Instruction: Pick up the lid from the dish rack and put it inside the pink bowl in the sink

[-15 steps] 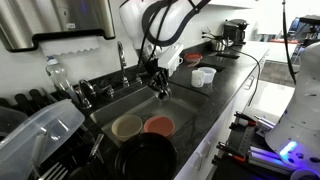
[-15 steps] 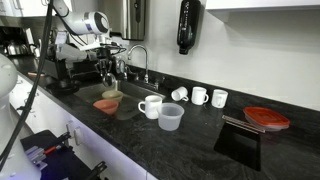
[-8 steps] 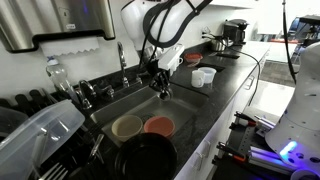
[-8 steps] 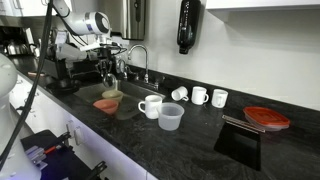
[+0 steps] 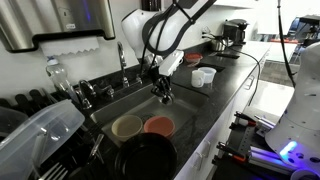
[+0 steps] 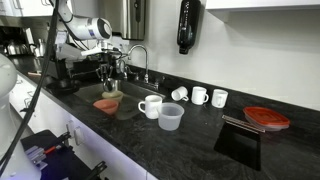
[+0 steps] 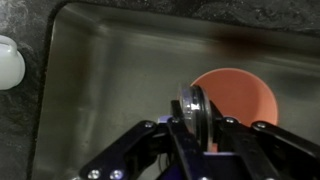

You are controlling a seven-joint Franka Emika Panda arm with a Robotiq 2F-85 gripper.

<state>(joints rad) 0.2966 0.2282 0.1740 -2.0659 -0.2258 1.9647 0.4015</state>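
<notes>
My gripper shifts over the middle of the pink bowl (image 5: 158, 125) next and lowers the lid inside, as the bowl lies below and toward the right in the wrist view.
My gripper (image 5: 163, 93) hangs above the sink (image 5: 110, 104) and is shut on a small round clear lid (image 7: 194, 112). The lid stands on edge between the fingers in the wrist view. The pink bowl (image 5: 158, 125) sits on the sink floor, below and a little in front of the gripper. In the wrist view the pink bowl (image 7: 245, 95) lies just behind and to the right of the lid. In an exterior view the gripper (image 6: 110, 80) hovers over the pink bowl (image 6: 107, 104).
A beige bowl (image 5: 126, 126) sits beside the pink one. A black pan (image 5: 148, 158) lies at the front, the dish rack (image 5: 40, 140) to its left, the faucet (image 5: 122, 56) behind the sink. White mugs (image 6: 150, 105) and a plastic cup (image 6: 171, 117) stand on the counter.
The gripper, still holding the lid, has shifted slightly lower and toward the pink bowl. Nothing else has moved.
</notes>
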